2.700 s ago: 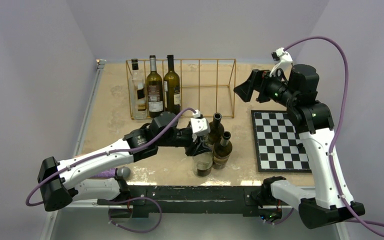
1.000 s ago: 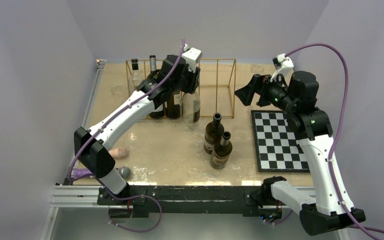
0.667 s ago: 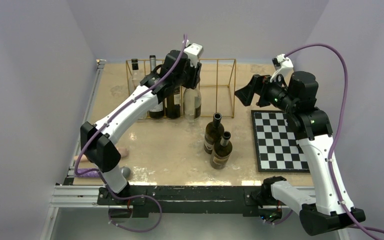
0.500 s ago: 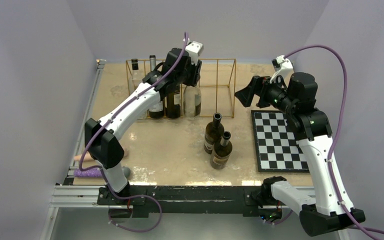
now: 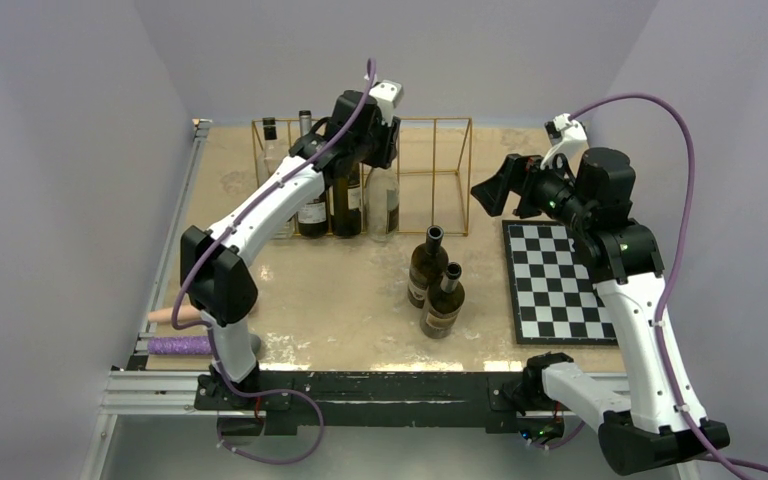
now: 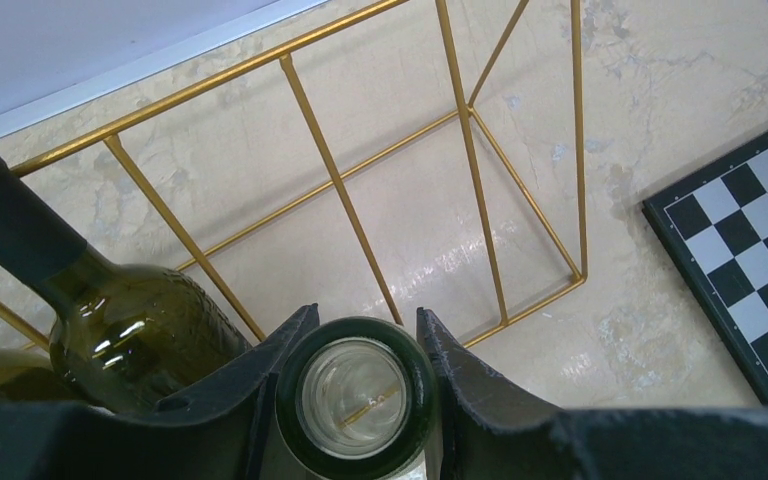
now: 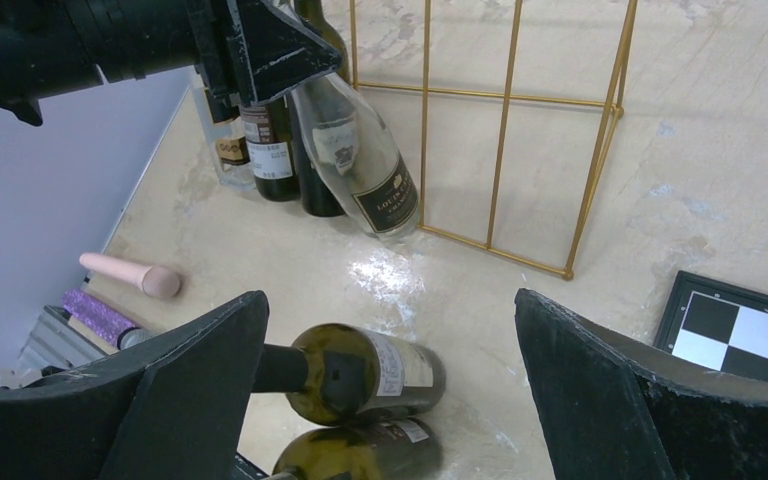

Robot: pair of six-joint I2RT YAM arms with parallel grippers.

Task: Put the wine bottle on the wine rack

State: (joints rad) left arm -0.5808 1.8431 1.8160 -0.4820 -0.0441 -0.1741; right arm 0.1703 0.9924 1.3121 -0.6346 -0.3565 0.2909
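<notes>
I should move my left gripper outward, lean the bottle's neck on the rack's top bar and release it, as the bottle's base sits at the rack's front edge.
The gold wire wine rack (image 5: 469,180) stands at the back of the table. My left gripper (image 5: 381,158) is shut on the neck of a clear wine bottle (image 5: 386,205). It holds the bottle tilted, with the base low at the rack's front edge, right of the bottles in the rack. In the left wrist view my gripper (image 6: 365,316) clasps the bottle's open mouth (image 6: 364,400) above the rack's wires (image 6: 345,200). The right wrist view shows the tilted bottle (image 7: 362,178) and the rack (image 7: 505,130). My right gripper (image 5: 490,186) is open and empty, raised right of the rack.
Three bottles (image 5: 310,205) stand in the rack's left slots. Two dark bottles (image 5: 426,265) (image 5: 443,302) stand in the middle of the table. A checkerboard (image 5: 560,285) lies at the right. A pink stick (image 5: 172,315) and a purple one (image 5: 175,345) lie at the front left.
My left arm has carried the clear bottle from the front middle of the table back to the rack and moved it further in. The right arm has barely moved.
</notes>
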